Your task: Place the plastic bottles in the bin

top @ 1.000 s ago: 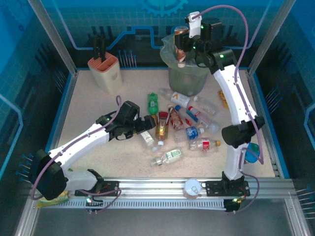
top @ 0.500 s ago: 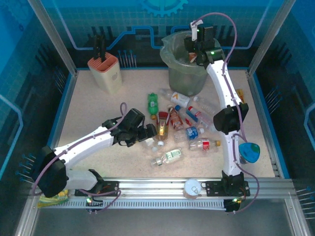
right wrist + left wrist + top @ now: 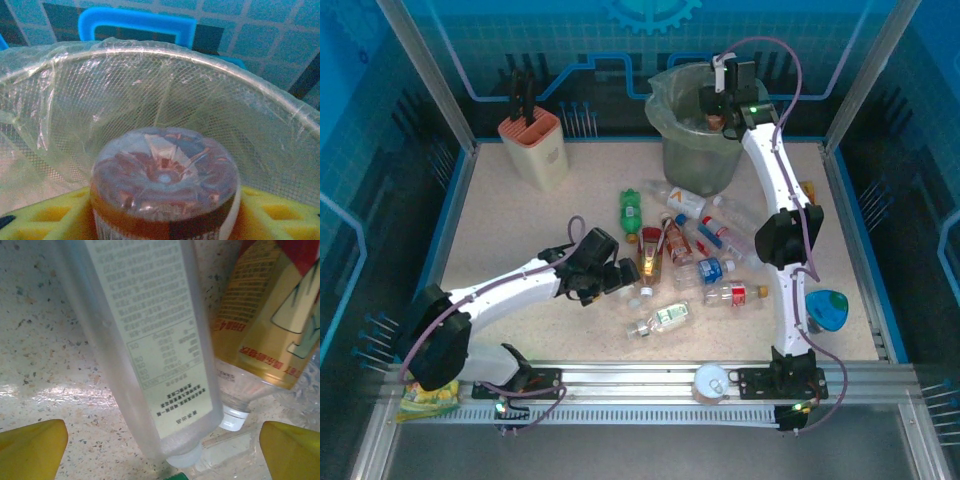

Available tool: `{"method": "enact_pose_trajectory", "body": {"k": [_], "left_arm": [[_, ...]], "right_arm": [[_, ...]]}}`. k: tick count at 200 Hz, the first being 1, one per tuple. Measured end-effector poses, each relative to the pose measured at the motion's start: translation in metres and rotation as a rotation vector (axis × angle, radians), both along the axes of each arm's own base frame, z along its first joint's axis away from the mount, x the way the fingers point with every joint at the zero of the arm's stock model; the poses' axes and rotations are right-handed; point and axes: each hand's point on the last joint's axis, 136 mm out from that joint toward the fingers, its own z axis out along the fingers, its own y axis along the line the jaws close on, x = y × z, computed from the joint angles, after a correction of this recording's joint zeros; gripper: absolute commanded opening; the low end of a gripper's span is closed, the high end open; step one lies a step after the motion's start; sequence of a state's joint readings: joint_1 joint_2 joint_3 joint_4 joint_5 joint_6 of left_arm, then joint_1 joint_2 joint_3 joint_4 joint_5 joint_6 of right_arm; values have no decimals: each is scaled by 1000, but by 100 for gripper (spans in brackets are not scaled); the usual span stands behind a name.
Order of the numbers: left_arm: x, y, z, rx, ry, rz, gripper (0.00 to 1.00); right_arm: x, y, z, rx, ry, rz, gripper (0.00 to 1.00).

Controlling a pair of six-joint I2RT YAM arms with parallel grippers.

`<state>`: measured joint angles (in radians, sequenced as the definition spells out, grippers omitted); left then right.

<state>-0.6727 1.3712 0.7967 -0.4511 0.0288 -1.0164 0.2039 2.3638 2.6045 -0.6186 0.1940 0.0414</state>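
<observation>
The clear bottle is already between my left gripper's open fingers, so next I should lower them over the bottle's white label and close across its sides.
My right gripper [image 3: 718, 108] hangs over the bin [image 3: 692, 160], a grey bucket lined with a greenish bag. Its yellow fingers [image 3: 47, 217] are shut on a brown bottle [image 3: 165, 175], base up, inside the bin's rim [image 3: 210, 62]. Several plastic bottles lie mid-table, among them a green one [image 3: 631, 208], an amber one [image 3: 650, 255] and a clear one [image 3: 660, 318]. My left gripper [image 3: 622, 278] is open low over the table. Its fingertips [image 3: 31, 446] straddle a clear bottle with a white label [image 3: 150, 340], and the amber bottle [image 3: 265, 315] lies beside it.
A peach knife block [image 3: 533, 145] stands at the back left. A yellow snack bag [image 3: 428, 400] lies off the front left corner. A blue object [image 3: 827, 308] sits by the right arm, and a white round lid [image 3: 710, 381] lies on the front rail.
The right arm has carried the brown bottle from above the bin's left rim down into its mouth. The left gripper has come down, over the clear bottle.
</observation>
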Motion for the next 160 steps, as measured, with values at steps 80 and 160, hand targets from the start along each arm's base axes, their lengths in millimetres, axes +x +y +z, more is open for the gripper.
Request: {"method": "enact_pose_trajectory", "body": {"k": [80,160], "left_arm": [[3,-9,-7,-45,13,35,99],[6,-11,-34,-23,66,73,80]], "right_arm": [[-6,-2,0,32,32,30,100],[-94,25,100,158,-19,233,100]]}}
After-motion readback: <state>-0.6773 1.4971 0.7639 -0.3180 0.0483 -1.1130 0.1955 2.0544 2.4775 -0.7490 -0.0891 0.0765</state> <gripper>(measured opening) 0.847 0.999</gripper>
